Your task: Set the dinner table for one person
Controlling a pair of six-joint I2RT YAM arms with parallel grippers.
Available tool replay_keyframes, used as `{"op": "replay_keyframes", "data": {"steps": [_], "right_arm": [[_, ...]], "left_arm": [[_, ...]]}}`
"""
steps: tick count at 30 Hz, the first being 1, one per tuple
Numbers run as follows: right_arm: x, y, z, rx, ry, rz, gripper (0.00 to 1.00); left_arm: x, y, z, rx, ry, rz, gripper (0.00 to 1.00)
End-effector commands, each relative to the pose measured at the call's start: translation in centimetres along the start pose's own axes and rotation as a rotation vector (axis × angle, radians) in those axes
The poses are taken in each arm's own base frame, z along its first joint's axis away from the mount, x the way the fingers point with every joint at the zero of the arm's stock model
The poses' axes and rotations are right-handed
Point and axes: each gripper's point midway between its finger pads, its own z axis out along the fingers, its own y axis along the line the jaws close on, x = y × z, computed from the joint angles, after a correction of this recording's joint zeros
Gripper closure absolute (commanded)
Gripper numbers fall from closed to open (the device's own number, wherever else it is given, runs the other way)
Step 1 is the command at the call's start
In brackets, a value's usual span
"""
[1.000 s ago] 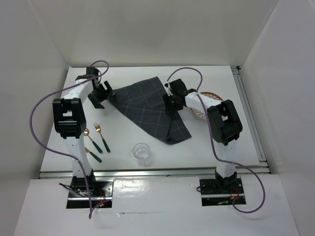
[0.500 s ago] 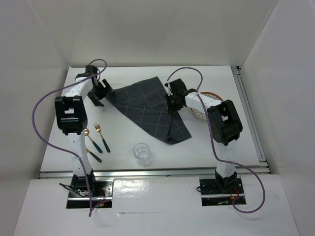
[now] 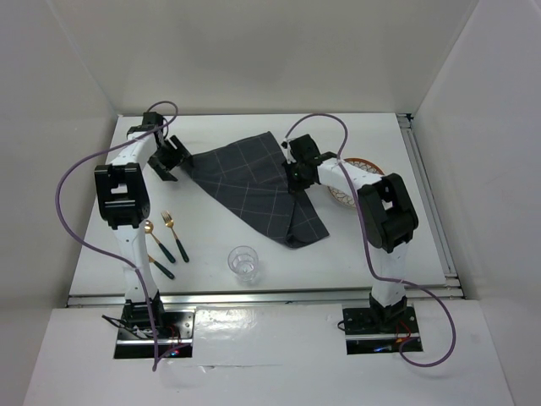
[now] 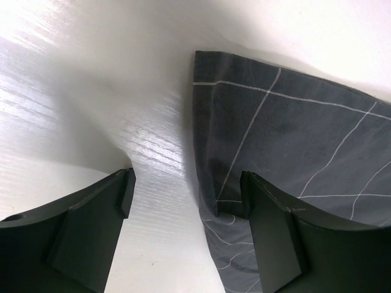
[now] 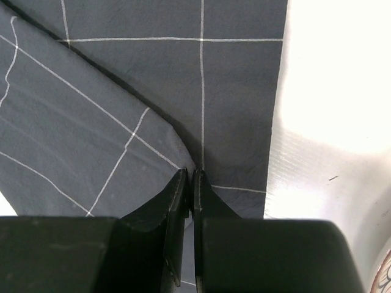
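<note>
The cloth is rumpled, so my right gripper should next move up, then outward and partway down over the far part of the tabletop by the plate, and let go of the cloth while still well above the table.
A dark grey cloth [image 3: 249, 182] with thin light grid lines lies rumpled and partly folded on the white dinner table [image 3: 380, 245]. My left gripper [image 3: 172, 161] is at the cloth's left corner and open. In the left wrist view the cloth's edge [image 4: 211, 183] runs between the fingers, and the right finger [image 4: 275, 238] is over the cloth. My right gripper [image 3: 297, 175] is on the cloth's right side. In the right wrist view its jaws [image 5: 190, 183] are shut on a raised fold of the cloth [image 5: 153, 79].
A patterned plate [image 3: 359, 162] lies partly under the right arm. A clear glass [image 3: 244, 262] stands near the front middle. A gold fork with a dark handle [image 3: 174, 234], a spoon [image 3: 157, 240] and a third piece of cutlery [image 3: 161, 266] lie at the front left.
The right gripper's jaws have closed on the fold of the cloth. The left gripper has shifted slightly towards the back at the cloth's left corner, its jaws a little narrower.
</note>
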Motion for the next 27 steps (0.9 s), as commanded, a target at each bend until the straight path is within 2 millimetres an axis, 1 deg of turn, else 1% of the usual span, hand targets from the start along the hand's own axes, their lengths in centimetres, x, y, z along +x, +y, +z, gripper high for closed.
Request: {"op": "replay_keyframes", "data": {"steps": [1,2,3,4,5,6,7,8,9,10,11,14,15,16,17,18,19,20,21,22,24,25,26,27], "right_arm": [[-2.7,0.8,-2.4,0.001,-0.081,-0.007,1.0],[-2.4,1.2,-2.4,-0.003,-0.071,-0.014,1.0],[-2.4,1.2,-2.4,-0.003,-0.071,-0.014,1.0],[-2.9,1.5,-2.5,-0.001,-0.084,-0.021,1.0],[-3.4,1.6,-2.7,-0.003,-0.096,-0.022,1.0],[-3.1,1.9,-2.7,0.002,-0.086,-0.028,1.0],[-3.7,2.0,-2.9,0.0,-0.099,-0.029,1.0],[-3.8,2.0,-3.1,0.0,-0.098,-0.029,1.0],[-3.8,2.2,-3.1,0.007,-0.098,-0.035,1.0],[-3.8,2.2,-3.1,0.007,-0.098,-0.035,1.0],[-3.8,2.1,-3.1,0.017,-0.1,-0.035,1.0],[-4.4,2.0,-3.9,0.024,-0.121,-0.044,1.0],[-4.5,1.8,-4.2,0.033,-0.122,-0.043,1.0],[-4.5,1.8,-4.2,0.033,-0.122,-0.043,1.0],[-4.8,1.9,-4.7,0.031,-0.134,-0.043,1.0],[-5.2,1.8,-4.9,0.042,-0.145,-0.043,1.0],[-5.4,1.7,-5.5,0.051,-0.151,-0.042,1.0],[-5.8,1.7,-6.1,0.048,-0.168,-0.042,1.0],[-6.1,1.6,-6.5,0.057,-0.178,-0.041,1.0],[-6.6,1.7,-7.4,0.054,-0.201,-0.041,1.0],[-7.5,1.2,-8.7,0.088,-0.232,-0.036,1.0],[-7.9,1.2,-9.5,0.095,-0.25,-0.035,1.0],[-8.7,1.0,-11.0,0.112,-0.288,-0.031,1.0],[-9.1,0.9,-11.8,0.118,-0.309,-0.028,1.0]], "left_arm": [[0.3,0.2,1.4,0.006,0.022,-0.012,0.13],[0.2,-0.1,1.4,0.022,0.023,-0.011,0.15],[0.0,-0.3,1.4,0.029,0.014,-0.009,0.17],[-0.2,-0.4,1.6,0.03,0.012,-0.009,0.2],[-0.6,-0.7,1.3,0.039,0.001,0.002,0.23],[-0.4,-0.4,1.8,0.031,0.01,0.001,0.26],[-0.8,-0.6,1.6,0.032,-0.006,0.002,0.28],[-0.9,-0.6,1.9,0.031,-0.005,0.002,0.36],[-1.3,-1.0,1.6,0.039,-0.016,0.004,0.4],[-1.3,-1.0,1.6,0.039,-0.016,0.004,0.43],[-1.6,-1.2,1.5,0.045,-0.023,0.006,0.43],[-2.0,-1.4,1.5,0.051,-0.032,0.018,0.55],[-2.0,-1.4,1.5,0.051,-0.032,0.018,0.65],[-2.2,-1.7,1.3,0.056,-0.039,0.019,0.72],[-2.5,-1.8,1.1,0.061,-0.047,0.031,0.8],[-2.3,-1.7,1.1,0.056,-0.04,0.03,0.88],[-2.2,-1.9,0.8,0.061,-0.031,0.039,0.97],[-2.6,-1.6,0.1,0.061,-0.038,0.031,1.0],[-3.2,-2.3,-1.1,0.079,-0.063,0.036,1.0],[-3.3,-2.4,-1.8,0.083,-0.069,0.049,1.0],[-3.6,-2.9,-3.4,0.097,-0.091,0.067,1.0],[-4.1,-3.5,-5.1,0.116,-0.121,0.088,1.0],[-4.2,-3.5,-6.2,0.108,-0.131,0.088,1.0],[-4.5,-3.8,-7.2,0.119,-0.149,0.103,1.0]]}}
